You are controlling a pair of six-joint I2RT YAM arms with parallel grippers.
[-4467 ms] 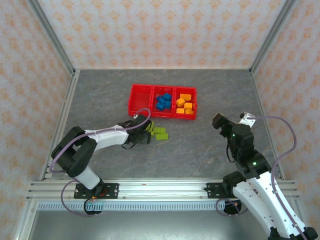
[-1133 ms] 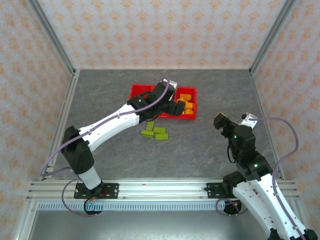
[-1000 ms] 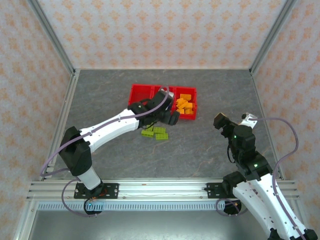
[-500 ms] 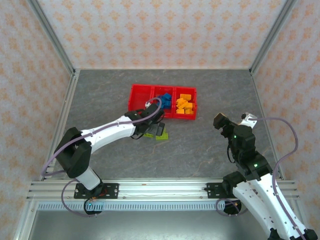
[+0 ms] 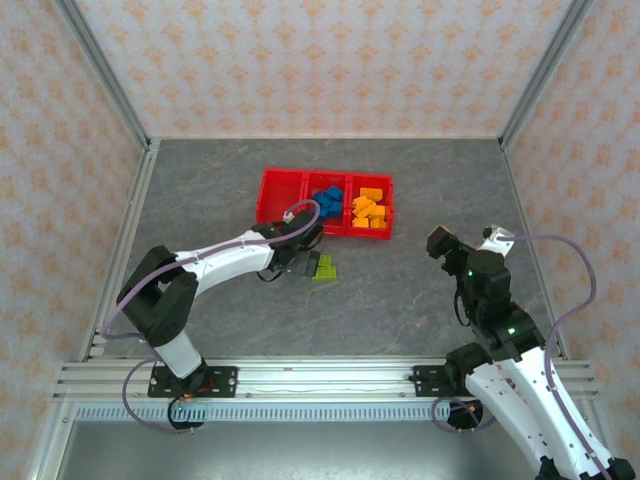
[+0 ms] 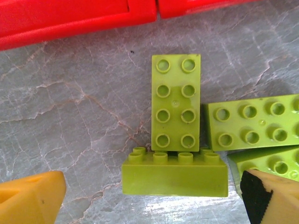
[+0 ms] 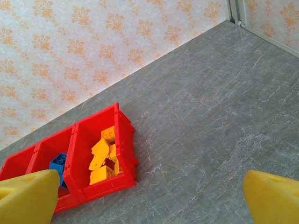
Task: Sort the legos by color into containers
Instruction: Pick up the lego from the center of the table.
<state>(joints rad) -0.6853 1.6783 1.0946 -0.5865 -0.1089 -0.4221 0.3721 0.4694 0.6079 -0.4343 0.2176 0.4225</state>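
Note:
The near green brick (image 6: 175, 176) lies below, between the open fingers. My left gripper moves down next and closes on its short ends, which face the fingers.
The red tray (image 5: 279, 192) lies mid-table, with blue legos (image 5: 326, 200) in its middle compartment and orange-yellow legos (image 5: 369, 210) in its right one. Several lime green legos (image 5: 323, 268) lie on the table just in front of it. My left gripper (image 5: 304, 260) hovers low over them, open. In the left wrist view a green brick (image 6: 175, 173) sits between the yellow fingertips (image 6: 29, 199), untouched, and another green brick (image 6: 176, 102) lies beyond it. My right gripper (image 5: 438, 241) is open, off to the right, holding nothing. Its wrist view shows the orange-yellow legos (image 7: 103, 154) in the tray (image 7: 125, 135).
More green bricks (image 6: 254, 123) crowd the left gripper's right finger (image 6: 275, 201). The tray's front wall (image 6: 74, 18) stands just beyond the bricks. Patterned enclosure walls (image 5: 320, 60) ring the grey stone-look tabletop (image 5: 400, 300).
My left arm has drawn back from over the tray's right compartment and come down at the green bricks in front of the tray. The right arm has not moved.

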